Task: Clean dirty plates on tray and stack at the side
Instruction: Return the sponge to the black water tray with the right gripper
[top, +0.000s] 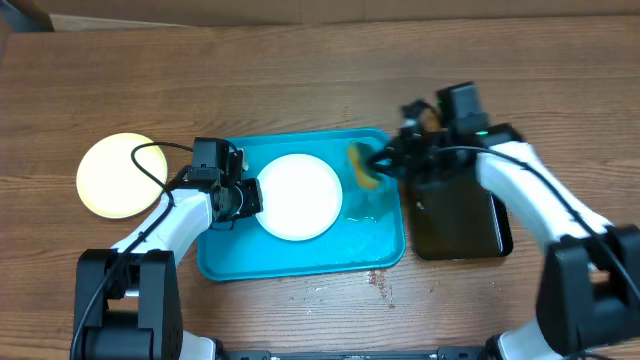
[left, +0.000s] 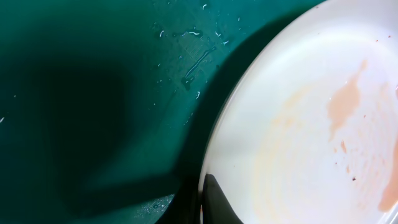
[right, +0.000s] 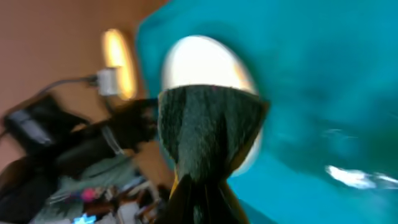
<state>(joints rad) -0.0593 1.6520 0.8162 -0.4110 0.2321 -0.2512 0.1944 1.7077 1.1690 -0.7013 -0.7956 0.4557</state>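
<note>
My right gripper still has the sponge (top: 360, 165) hanging over the turquoise tray. Next, it will swing to the right in the overhead view and down into the black tray (top: 446, 224).
A white plate (top: 298, 195) lies in the turquoise tray (top: 300, 262). In the left wrist view the plate (left: 311, 124) shows reddish-brown smears, with the wet tray floor (left: 93, 93) beside it. My left gripper (top: 250, 197) is shut on the plate's left rim, with one finger (left: 208, 199) over the rim. My right gripper (top: 375, 162) is shut on a yellow-and-green sponge (top: 360, 165) above the tray's far right part. The right wrist view is blurred and shows the sponge (right: 211, 130) before the plate (right: 205, 56). A pale yellow-green plate (top: 120, 175) lies on the table left of the tray. Only two plates show.
A glossy black tray (top: 460, 225) lies right of the turquoise tray, under my right arm. Water wets the turquoise tray's right side (top: 375, 215). The wooden table (top: 300, 80) extends behind the trays.
</note>
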